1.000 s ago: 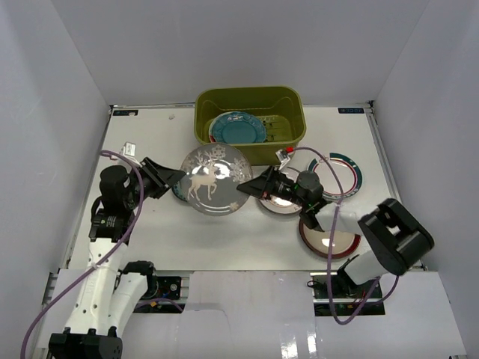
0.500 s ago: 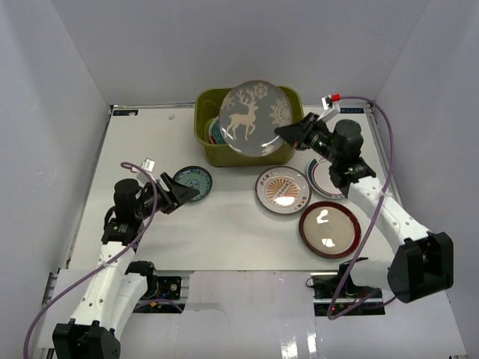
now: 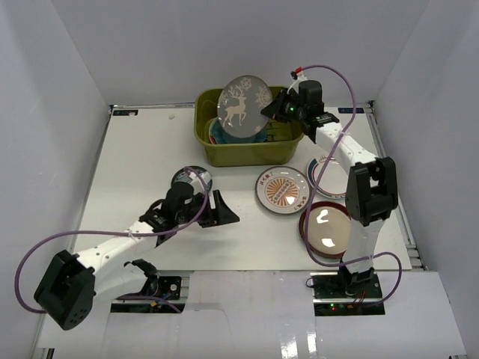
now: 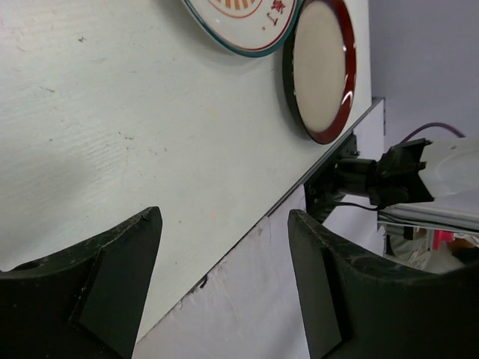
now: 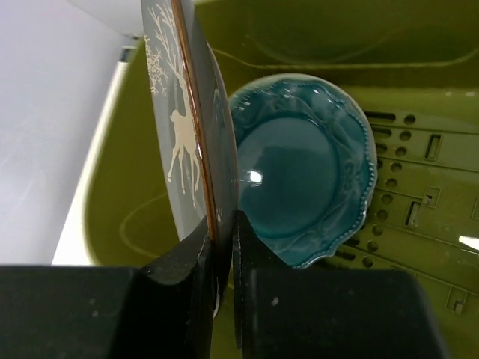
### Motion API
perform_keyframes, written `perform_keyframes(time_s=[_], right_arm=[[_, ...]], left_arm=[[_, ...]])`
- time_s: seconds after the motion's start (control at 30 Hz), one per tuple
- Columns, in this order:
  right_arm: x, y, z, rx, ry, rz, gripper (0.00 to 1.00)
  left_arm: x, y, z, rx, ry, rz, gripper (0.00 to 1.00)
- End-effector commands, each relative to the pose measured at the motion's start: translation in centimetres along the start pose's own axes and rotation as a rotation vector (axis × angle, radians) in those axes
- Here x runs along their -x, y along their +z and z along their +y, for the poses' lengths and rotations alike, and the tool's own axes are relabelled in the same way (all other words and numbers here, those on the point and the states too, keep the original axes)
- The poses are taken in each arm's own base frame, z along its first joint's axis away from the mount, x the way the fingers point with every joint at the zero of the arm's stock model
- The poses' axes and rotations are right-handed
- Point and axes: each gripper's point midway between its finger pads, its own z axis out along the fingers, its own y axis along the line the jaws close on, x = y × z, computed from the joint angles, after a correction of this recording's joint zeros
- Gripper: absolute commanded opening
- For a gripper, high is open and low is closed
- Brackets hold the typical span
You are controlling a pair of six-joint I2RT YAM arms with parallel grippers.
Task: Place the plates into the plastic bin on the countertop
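I will next lower my right gripper into the olive-green bin and let go of the deer plate's rim over the scalloped teal plate (image 5: 299, 179), because that plate is below the gripper.
Over the olive-green plastic bin (image 3: 284, 146) my right gripper (image 3: 271, 111) is shut on the rim of the grey deer plate (image 3: 243, 107), which stands on edge. From the right wrist the deer plate (image 5: 178, 127) sits clamped between the fingers of that gripper (image 5: 222, 224), above a scalloped teal plate (image 5: 299, 179) on the bin's slotted floor (image 5: 419, 187). My left gripper (image 3: 230, 213) is open and empty, low over the countertop (image 3: 135, 149) near its front edge. Its wrist view shows that gripper (image 4: 224, 217) over the table edge, with the orange sunburst plate (image 4: 239, 15) and the dark red-rimmed plate (image 4: 322, 67) beyond.
On the countertop lie a small teal-patterned plate (image 3: 191, 177), partly under the left arm, the orange sunburst plate (image 3: 283, 189), the dark red-rimmed plate (image 3: 329, 230) and a white plate with a red-and-teal rim (image 3: 329, 179) beneath the right arm. White walls enclose three sides.
The right gripper has carried the deer plate from mid-table up over the bin. The left gripper let go of it, opened wide and swung toward the front edge.
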Motion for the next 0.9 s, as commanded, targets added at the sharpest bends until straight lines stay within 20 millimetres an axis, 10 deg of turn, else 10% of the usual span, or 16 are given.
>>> perform_keyframes(time_s=[0.0, 0.4, 0.77, 0.87], right_arm=[[4.9, 0.6, 3.2, 0.109, -0.067, -0.093, 0.08], [-1.7, 3.3, -2.2, 0.018, -0.004, 0.023, 0.19], [-2.7, 0.6, -5.5, -0.243, -0.130, 0.007, 0.97], [-1.7, -0.9, -5.5, -0.300, -0.162, -0.046, 0.90]], left_arm=[[0.2, 1.7, -1.0, 0.002, 0.070, -0.034, 0.79], [-7.0, 10.8, -2.9, 0.060, 0.167, 0.160, 0.79], [-9.1, 16.9, -6.1, 0.069, 0.183, 0.155, 0.80], [-8.2, 18.0, -5.9, 0.113, 0.158, 0.066, 0.79]])
